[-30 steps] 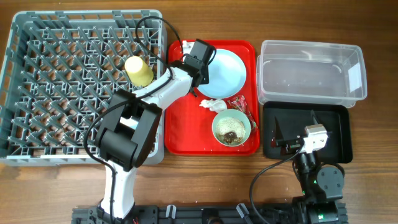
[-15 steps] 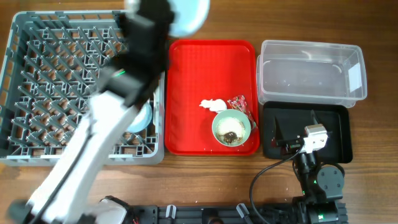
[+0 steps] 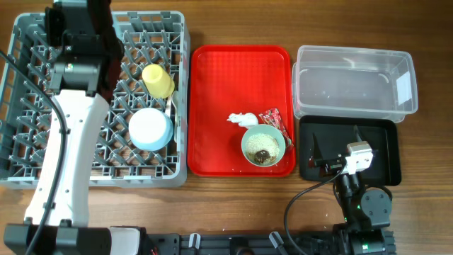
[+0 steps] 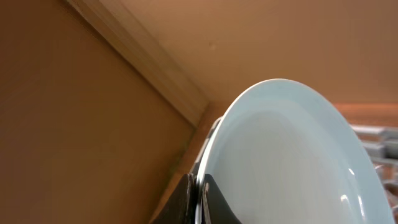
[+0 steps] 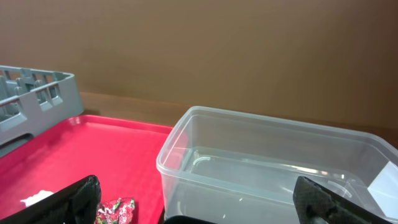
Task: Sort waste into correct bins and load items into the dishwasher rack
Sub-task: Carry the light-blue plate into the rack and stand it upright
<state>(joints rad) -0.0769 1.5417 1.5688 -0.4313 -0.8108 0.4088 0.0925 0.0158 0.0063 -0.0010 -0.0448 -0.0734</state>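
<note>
The plate (image 4: 292,155) goes down and to the right in the overhead view next. My left gripper releases it among rack wires beyond the yellow cup, as those stand empty.
My left gripper (image 4: 202,200) is shut on the rim of the light blue plate (image 4: 292,155), which it holds on edge. In the overhead view that gripper (image 3: 78,25) is over the far left of the grey dishwasher rack (image 3: 28,166), and the plate is hidden beneath it. A yellow cup (image 3: 157,80) and an upturned pale bowl (image 3: 150,129) sit in the rack. A white tissue (image 3: 242,119), a red wrapper (image 3: 272,119) and a bowl holding food scraps (image 3: 263,146) lie on the red tray (image 3: 219,85). My right gripper (image 3: 335,146) hangs open over the black tray (image 3: 382,166).
The clear tub (image 3: 352,81) stands behind the black tray at the right, and it is also in the right wrist view (image 5: 261,162) with the wrapper (image 5: 115,210) to its left. Bare wooden table runs along the front.
The left arm lifted the plate off the red tray and swung it left to the rack's far left corner. The right arm has not moved.
</note>
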